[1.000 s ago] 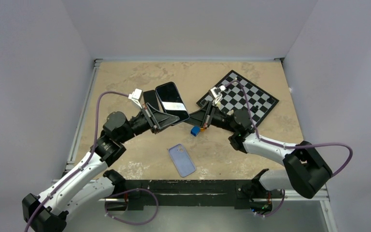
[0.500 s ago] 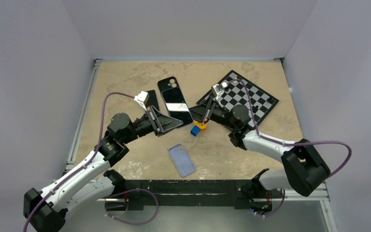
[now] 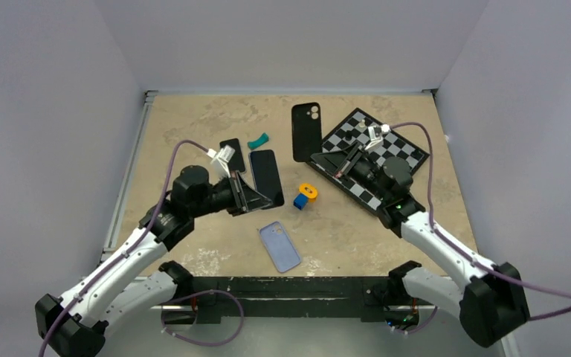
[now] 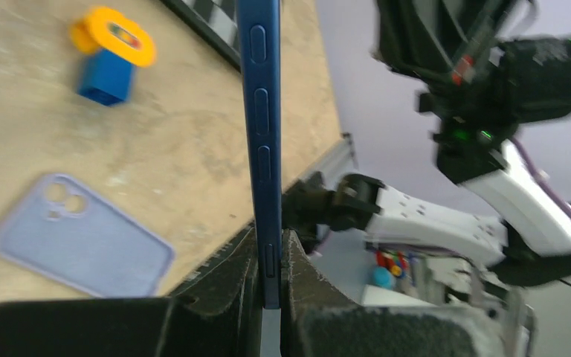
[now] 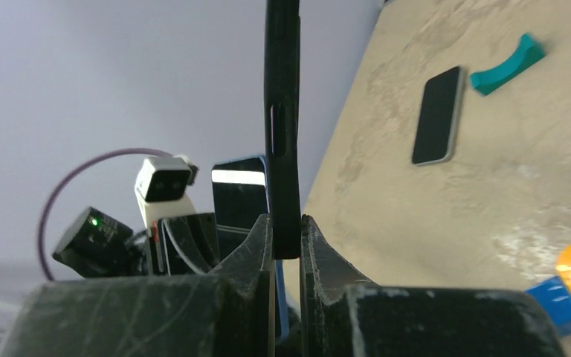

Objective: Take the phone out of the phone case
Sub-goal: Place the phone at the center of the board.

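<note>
The dark blue phone has to get down to the table beside the second phone, so the robot's left gripper will first go left in the top view.
My left gripper (image 3: 257, 196) is shut on the lower end of a dark blue phone (image 3: 265, 175), which stands bare, out of its case. In the left wrist view the phone (image 4: 260, 126) shows edge-on between the pads of the gripper (image 4: 269, 256). My right gripper (image 3: 320, 158) is shut on the black phone case (image 3: 306, 132) and holds it apart from the phone, to its upper right. In the right wrist view the case (image 5: 282, 111) is edge-on in the gripper (image 5: 286, 236), with the phone (image 5: 239, 195) behind it.
A lavender case (image 3: 279, 246) lies near the front edge. A blue block with an orange ring (image 3: 304, 195) sits mid-table. A second phone (image 3: 232, 154) and a teal piece (image 3: 257, 140) lie behind the left gripper. A chessboard (image 3: 401, 152) lies under the right arm.
The black case has come off the phone. The right gripper carried it up and to the right. The left gripper drew the bare phone back and down, uncovering the teal piece.
</note>
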### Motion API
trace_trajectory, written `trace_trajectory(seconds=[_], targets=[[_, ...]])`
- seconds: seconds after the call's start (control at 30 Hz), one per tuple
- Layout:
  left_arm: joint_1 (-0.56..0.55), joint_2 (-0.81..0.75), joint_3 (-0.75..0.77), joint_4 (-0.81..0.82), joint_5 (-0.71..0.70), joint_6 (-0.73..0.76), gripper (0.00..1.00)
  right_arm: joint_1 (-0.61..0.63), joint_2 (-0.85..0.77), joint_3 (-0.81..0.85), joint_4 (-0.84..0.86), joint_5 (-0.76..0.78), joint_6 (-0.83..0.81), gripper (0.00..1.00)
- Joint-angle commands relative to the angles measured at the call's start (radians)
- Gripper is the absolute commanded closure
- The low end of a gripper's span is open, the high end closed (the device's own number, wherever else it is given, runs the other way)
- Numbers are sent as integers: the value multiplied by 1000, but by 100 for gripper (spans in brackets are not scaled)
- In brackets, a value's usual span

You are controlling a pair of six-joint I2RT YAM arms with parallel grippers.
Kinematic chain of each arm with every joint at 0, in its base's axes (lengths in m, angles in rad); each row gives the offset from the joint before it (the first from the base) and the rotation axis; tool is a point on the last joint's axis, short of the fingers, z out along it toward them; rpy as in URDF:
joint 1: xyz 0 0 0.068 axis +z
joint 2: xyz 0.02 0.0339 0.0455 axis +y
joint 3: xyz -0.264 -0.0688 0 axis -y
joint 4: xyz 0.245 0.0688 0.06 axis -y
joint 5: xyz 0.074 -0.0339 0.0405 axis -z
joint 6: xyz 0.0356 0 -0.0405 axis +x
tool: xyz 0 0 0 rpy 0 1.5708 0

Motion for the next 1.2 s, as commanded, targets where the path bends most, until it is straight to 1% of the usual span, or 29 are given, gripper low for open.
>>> trace_trajectory(seconds=[0.0,0.07,0.13,0.23,0.27,0.33,0.4,0.47,0.5,0.57,0.6,0.63,0.67,0.73,0.83,0.93,1.03,1.17], targets=[[140,38,130,-242,-93,371,100,-2,-193,36,-330,167,-251,100],[201,86,174,-315,-154,482,100,-2,-255,34,-410,192,-304,100],[257,146,225,-382,-223,579,100,-2,-294,30,-456,186,-342,100],[319,263,274,-413,-359,660,100,0,-324,23,-501,99,-384,100],[350,309,294,-418,-357,669,100,1,-331,13,-512,73,-392,100],[412,394,323,-405,-330,692,100,8,-348,-14,-527,27,-403,100],[501,472,344,-390,-315,709,100,27,-364,-43,-549,-10,-402,100],[600,538,377,-389,-207,708,100,68,-379,-70,-570,-30,-392,100],[632,568,384,-366,-152,713,100,99,-392,-83,-578,-28,-381,100],[684,655,422,-364,-94,719,100,181,-411,-114,-573,0,-352,100],[704,711,450,-370,-20,715,100,219,-418,-136,-549,8,-323,100],[719,756,468,-365,42,705,100,259,-421,-170,-515,2,-292,100],[725,804,471,-351,74,700,100,279,-420,-200,-467,-11,-254,100],[736,846,472,-333,114,693,100,323,-409,-242,-393,-20,-199,100],[758,886,470,-324,104,702,100,373,-385,-264,-357,0,-164,100],[776,952,481,-304,159,690,100,407,-354,-287,-295,-3,-124,100],[776,994,503,-321,188,688,100,438,-330,-285,-285,6,-102,100],[777,1004,495,-317,177,672,100,457,-320,-288,-307,26,-67,100]])
